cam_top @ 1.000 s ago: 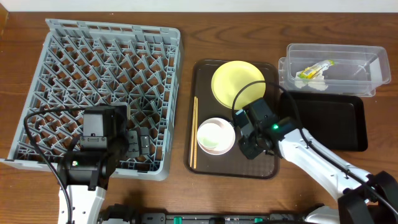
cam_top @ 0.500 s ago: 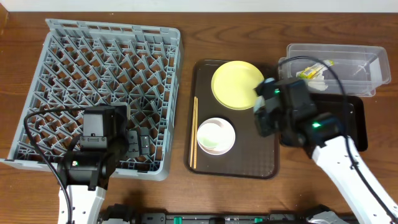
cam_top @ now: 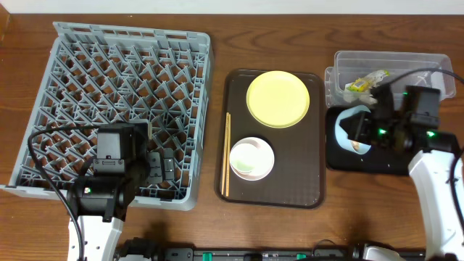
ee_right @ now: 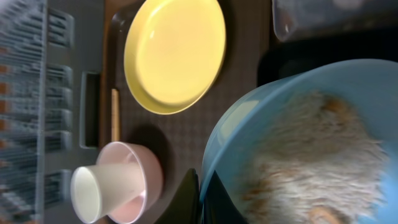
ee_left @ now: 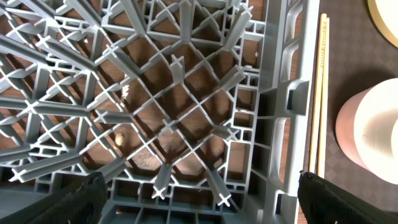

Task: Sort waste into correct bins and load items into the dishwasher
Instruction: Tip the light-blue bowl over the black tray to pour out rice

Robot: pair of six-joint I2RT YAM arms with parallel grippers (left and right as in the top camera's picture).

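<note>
The right gripper turns to tip the bowl out over the black tray (cam_top: 406, 148) next, then brings it onto the yellow plate (cam_top: 278, 98) and releases it, since it holds rice.
My right gripper (cam_top: 371, 129) is shut on the rim of the light blue bowl (cam_top: 351, 127), holding it tilted over the black tray (cam_top: 406, 148). The bowl (ee_right: 311, 143) holds whitish rice-like crumbs (ee_right: 317, 155). The clear tub (cam_top: 420, 69) holds the green-yellow wrapper (cam_top: 366, 81). On the brown tray (cam_top: 308, 185) lie the yellow plate (cam_top: 278, 98), the pink bowl (cam_top: 251, 159) with the white cup (ee_right: 93, 193) in it, and the chopsticks (cam_top: 226, 154). My left gripper (ee_left: 199, 205) is open over the near right corner of the grey dish rack (cam_top: 116, 101).
The chopsticks (ee_left: 318, 93) and pink bowl (ee_left: 373, 137) lie just right of the rack's edge in the left wrist view. Bare wooden table surrounds the rack and trays.
My right arm has carried the blue bowl from the brown tray rightward to above the black tray and tilted it. The left arm has not moved.
</note>
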